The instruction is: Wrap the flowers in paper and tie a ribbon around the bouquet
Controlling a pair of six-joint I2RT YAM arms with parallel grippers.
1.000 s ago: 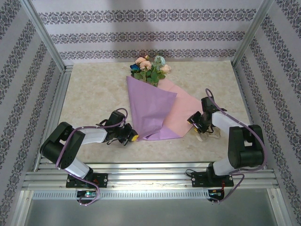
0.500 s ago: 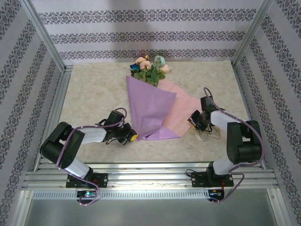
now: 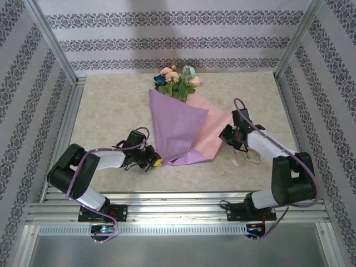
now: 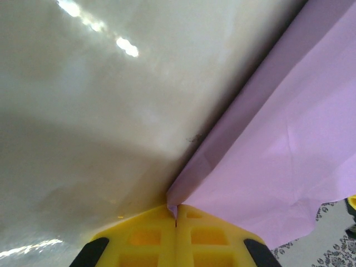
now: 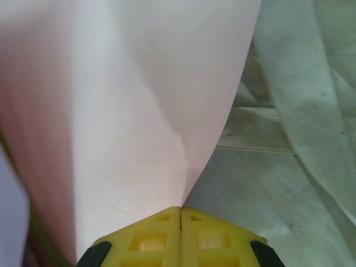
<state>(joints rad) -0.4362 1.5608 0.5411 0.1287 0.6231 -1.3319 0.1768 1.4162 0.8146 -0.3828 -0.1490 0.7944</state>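
Note:
I need to bring the edge of the pink flap back toward the flap's near corner (image 3: 212, 158) with my right gripper next.
The paper (image 3: 177, 127) lies on the table, its lilac face folded over the stems, and a pink flap (image 3: 213, 127) spreads to the right. The flowers (image 3: 178, 79) stick out at its far end. My left gripper (image 3: 158, 162) is shut on the paper's near lilac tip; in the left wrist view the yellow gripper (image 4: 176, 209) pinches that folded tip (image 4: 173, 196). My right gripper (image 3: 226, 135) is shut on the pink flap's right edge, and the right wrist view shows the gripper (image 5: 181, 209) holding the pink sheet (image 5: 133, 105). The pale ribbon (image 3: 247, 158) lies on the table under the right arm.
The marble-patterned table (image 3: 111, 111) is boxed in by an aluminium frame and patterned walls (image 3: 178, 33) at the back and on both sides. Pale bands of ribbon (image 5: 303, 111) lie on the table just right of the pink edge.
My right gripper has moved left and away from me to the pink flap's edge and shut on it. The left gripper has kept still on the lilac tip.

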